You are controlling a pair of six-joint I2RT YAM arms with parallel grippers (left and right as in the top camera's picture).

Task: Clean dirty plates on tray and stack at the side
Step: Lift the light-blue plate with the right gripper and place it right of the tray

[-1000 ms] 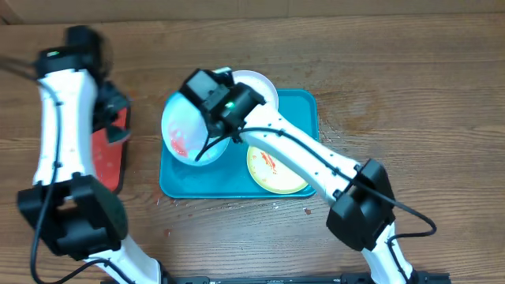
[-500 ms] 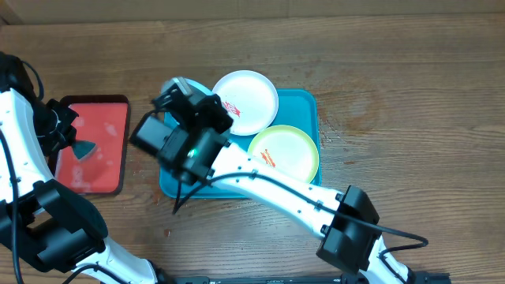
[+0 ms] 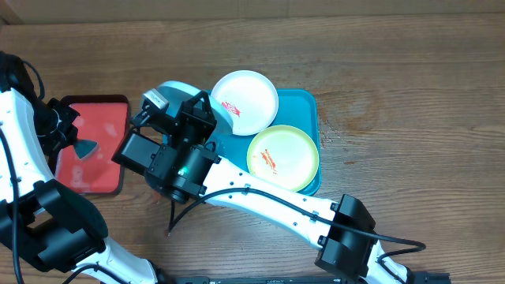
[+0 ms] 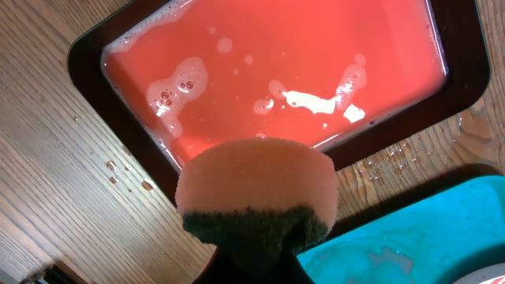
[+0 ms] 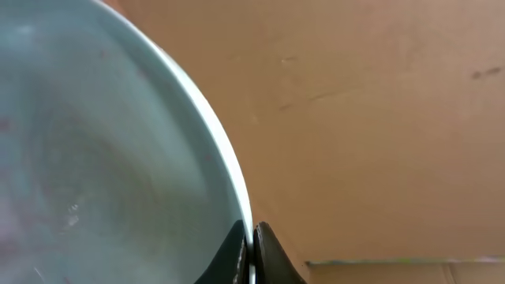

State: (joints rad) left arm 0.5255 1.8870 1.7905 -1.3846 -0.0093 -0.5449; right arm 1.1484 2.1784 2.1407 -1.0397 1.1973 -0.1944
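Note:
The robot next needs to move the plate in its right gripper to the right in the overhead view, then down onto the tabletop past the teal tray, because that spot is empty.
My right gripper (image 3: 183,109) is shut on the rim of the light blue plate (image 3: 175,88) and holds it tilted up above the left end of the teal tray (image 3: 308,106). The right wrist view shows the fingers (image 5: 251,244) pinching the plate's edge (image 5: 102,158). The white plate (image 3: 246,101) and the yellow-green plate (image 3: 282,158), both with red smears, lie on the tray. My left gripper (image 3: 79,148) is shut on a sponge (image 4: 256,185) over the red tray (image 4: 276,71).
The red tray (image 3: 95,142) with a dark rim holds foamy water and stands left of the teal tray, whose corner shows in the left wrist view (image 4: 410,229). Water drops lie on the wooden table (image 3: 394,95). A cardboard wall runs along the back.
My right arm has lifted the light blue plate off the tray and swung it left, tilting it up. My left arm has moved left, over the red tray's middle.

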